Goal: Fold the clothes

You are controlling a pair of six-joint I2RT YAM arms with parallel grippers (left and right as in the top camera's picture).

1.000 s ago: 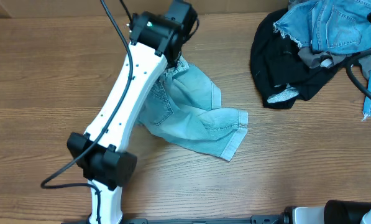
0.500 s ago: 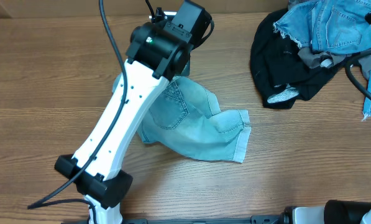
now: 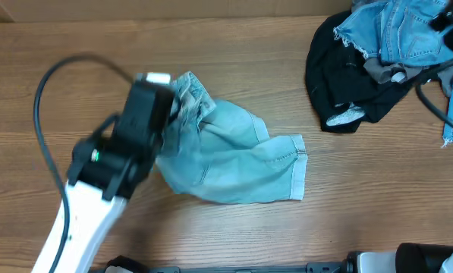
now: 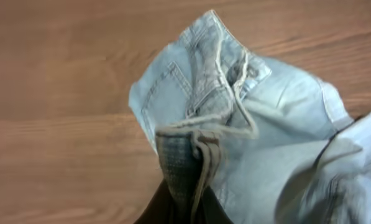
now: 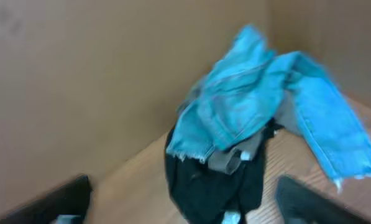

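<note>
The waistband end is bunched up, so my left gripper will next move down and back to the bare tabletop [image 3: 159,210] beside the trousers' near edge and release the waistband.
The pale light-blue denim trousers [image 3: 237,161] lie crumpled in the middle of the table, hem to the right. My left gripper [image 3: 171,97] is shut on their waistband and holds that end bunched up at the left; in the left wrist view the waistband [image 4: 201,134] runs straight into the jaws [image 4: 188,208]. A pile of other clothes sits at the far right: frayed mid-blue denim [image 3: 397,30] over a black garment [image 3: 340,68] with a grey piece [image 3: 378,70]. My right gripper [image 5: 182,202] is open, fingers wide apart, in front of that pile [image 5: 247,118].
The wooden table [image 3: 51,91] runs to a cardboard-brown wall at the back. Black cables [image 3: 427,87] trail over the right pile. The left arm's white link [image 3: 82,220] crosses the front left.
My left arm has swung from the back centre to the left, pulling the waistband leftward and spreading the trousers. The right pile has not moved.
</note>
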